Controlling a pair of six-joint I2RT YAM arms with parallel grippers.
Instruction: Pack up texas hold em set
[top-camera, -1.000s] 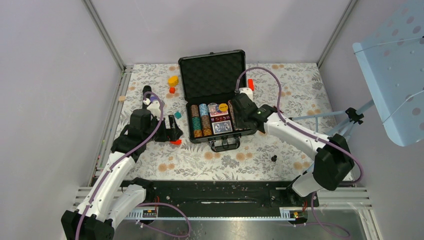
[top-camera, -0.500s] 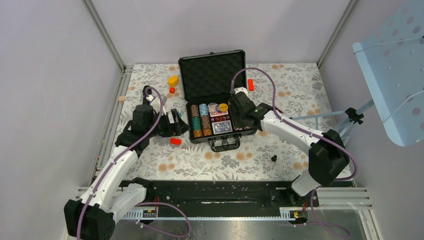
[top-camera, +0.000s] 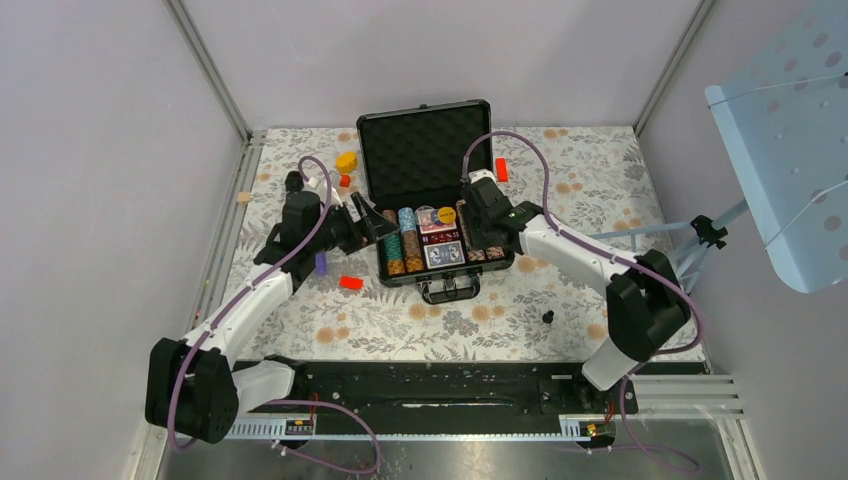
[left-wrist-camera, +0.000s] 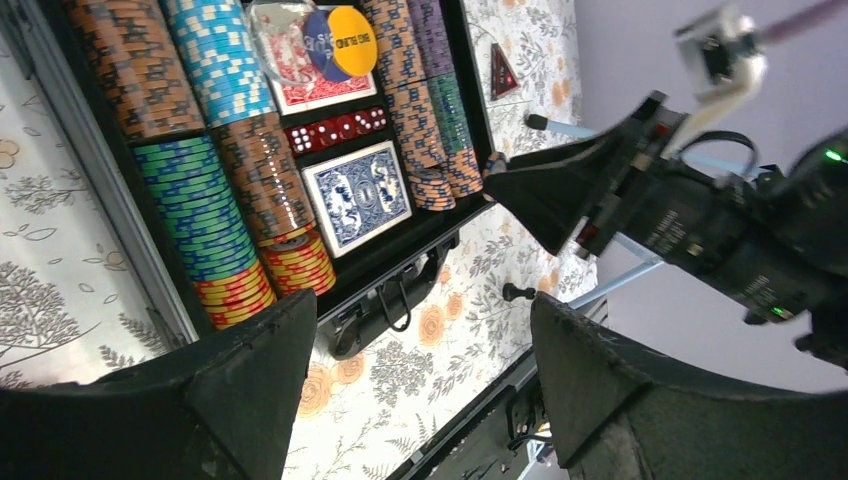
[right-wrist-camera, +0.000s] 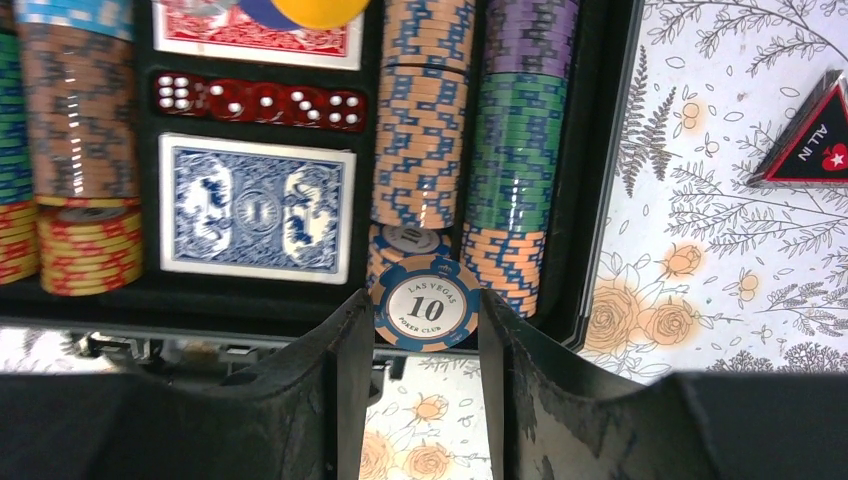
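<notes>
The deck's flat top lies bare, so my right gripper shifts from the orange-blue row toward the blue-backed deck (right-wrist-camera: 255, 207) next and brings the chip down over its near corner.
The black hard case (top-camera: 425, 150) lies open mid-table, foam lid tipped back. Its tray holds rows of striped poker chips (top-camera: 400, 250), a blue-backed card deck (right-wrist-camera: 255, 207), a red-backed deck and red dice (right-wrist-camera: 260, 101). My right gripper (top-camera: 482, 240) hangs over the tray's right side. In the right wrist view, the right gripper (right-wrist-camera: 425, 310) is shut on a blue-and-orange "10" chip (right-wrist-camera: 425, 298), held by its edges above the near end of an orange-blue row. My left gripper (top-camera: 378, 222) is open and empty beside the case's left edge. In the left wrist view, the left gripper (left-wrist-camera: 425, 380) has its jaws wide apart.
A yellow block (top-camera: 346, 160) and red block (top-camera: 344, 181) lie far left of the case. Another red block (top-camera: 351, 283) and a purple piece (top-camera: 320, 263) lie near left. A red block (top-camera: 501, 169) and a black triangular "ALL IN" marker (right-wrist-camera: 815, 135) lie right. A small black peg (top-camera: 547, 317) lies nearer.
My left arm has swung farther back and right, bringing its open gripper up to the case's left edge. My right gripper has shifted slightly back over the tray.
</notes>
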